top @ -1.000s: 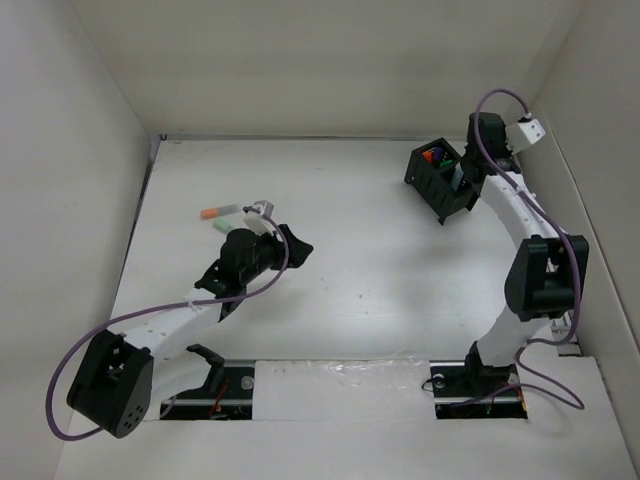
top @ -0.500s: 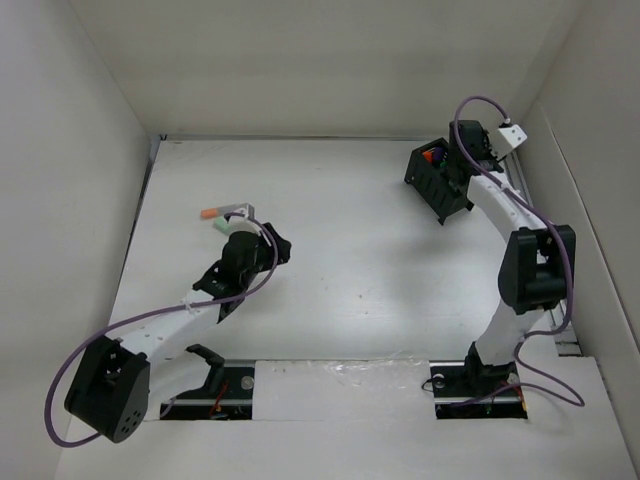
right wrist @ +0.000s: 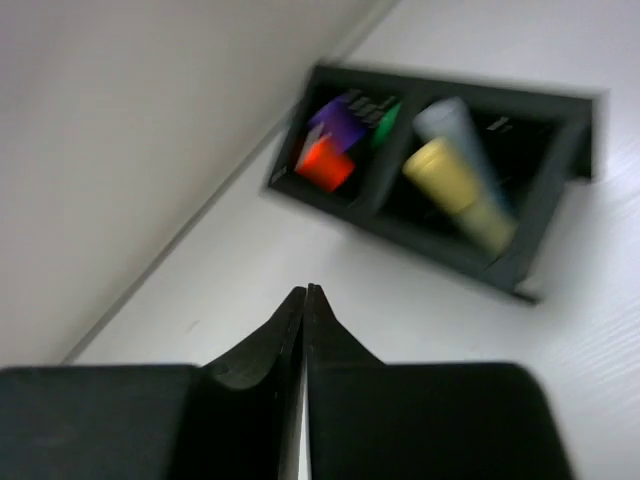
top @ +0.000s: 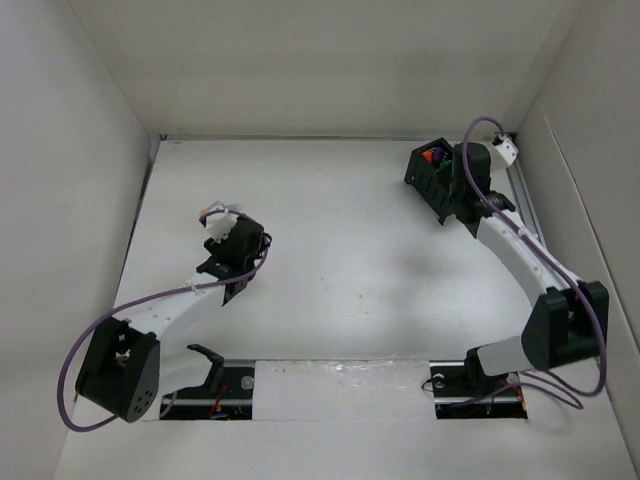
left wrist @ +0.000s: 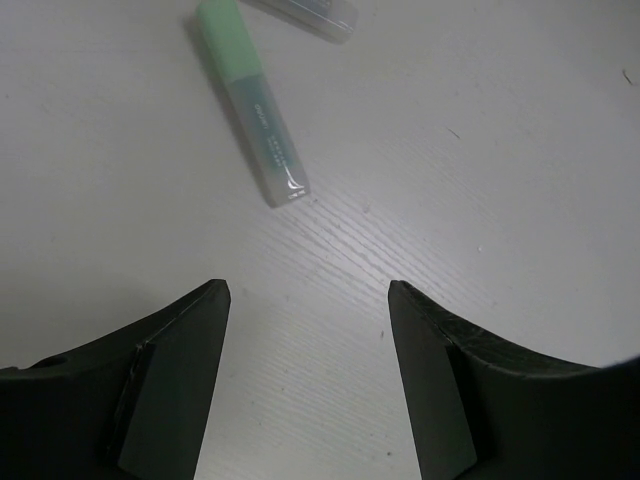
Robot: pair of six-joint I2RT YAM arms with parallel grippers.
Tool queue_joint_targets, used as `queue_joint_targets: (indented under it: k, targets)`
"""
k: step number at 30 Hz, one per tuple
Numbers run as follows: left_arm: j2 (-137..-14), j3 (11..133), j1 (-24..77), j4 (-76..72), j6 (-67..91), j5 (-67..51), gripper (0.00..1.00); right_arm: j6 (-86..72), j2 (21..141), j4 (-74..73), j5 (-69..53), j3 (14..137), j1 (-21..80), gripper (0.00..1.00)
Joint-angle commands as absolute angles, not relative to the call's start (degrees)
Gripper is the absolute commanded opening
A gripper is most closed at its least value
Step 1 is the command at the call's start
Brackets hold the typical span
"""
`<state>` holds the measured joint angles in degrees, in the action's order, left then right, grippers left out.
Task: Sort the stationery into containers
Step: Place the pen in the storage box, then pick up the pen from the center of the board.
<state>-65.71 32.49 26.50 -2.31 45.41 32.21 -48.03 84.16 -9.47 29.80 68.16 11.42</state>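
Note:
My left gripper moves outward and down onto the highlighter's whitish body (left wrist: 272,148) next. That is the highlighter's end nearest my open fingers, and it lies outward and below.
The black two-compartment box (top: 436,178) stands at the back right. In the right wrist view one compartment (right wrist: 340,140) holds purple, orange and green markers, and the other holds a yellow marker (right wrist: 460,192) and a light blue one. My right gripper (right wrist: 305,293) is shut and empty, just short of the box; in the top view it (top: 464,168) is beside the box. My left gripper (left wrist: 308,300) is open and empty above the table. A green-capped highlighter (left wrist: 252,105) lies ahead of it, with another marker (left wrist: 312,12) beyond. In the top view my left gripper (top: 222,224) covers them.
White walls enclose the table on three sides; the back wall runs close to the box (right wrist: 120,150). An orange tip (top: 205,212) shows just left of the left gripper. The arm bases sit at the near edge.
My left gripper has moved left over the two markers, hiding them from the top view. My right arm's elbow has swung down and right; its gripper stays by the box.

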Motion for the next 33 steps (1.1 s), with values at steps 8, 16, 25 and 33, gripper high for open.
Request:
queue_joint_targets:
  k: [8,16,25,33]
  targets:
    - [-79.4,42.9,22.0,3.2,51.9,38.2,0.58,-46.8,79.2,4.8,0.9,57.7,18.4,0.0]
    - [-92.4,52.7,17.9,6.4,53.3,36.6,0.57,-46.2,83.7,4.8,-7.8,58.9,16.7,0.42]
    - [-98.0,56.0,13.7,6.1,52.7,33.7,0.5,-45.7,86.9,4.8,-12.0,59.9,16.2,0.46]
    - [-100.5,58.3,13.7,7.1,52.1,31.9,0.45,-45.7,86.9,4.8,-12.6,60.5,16.2,0.48]
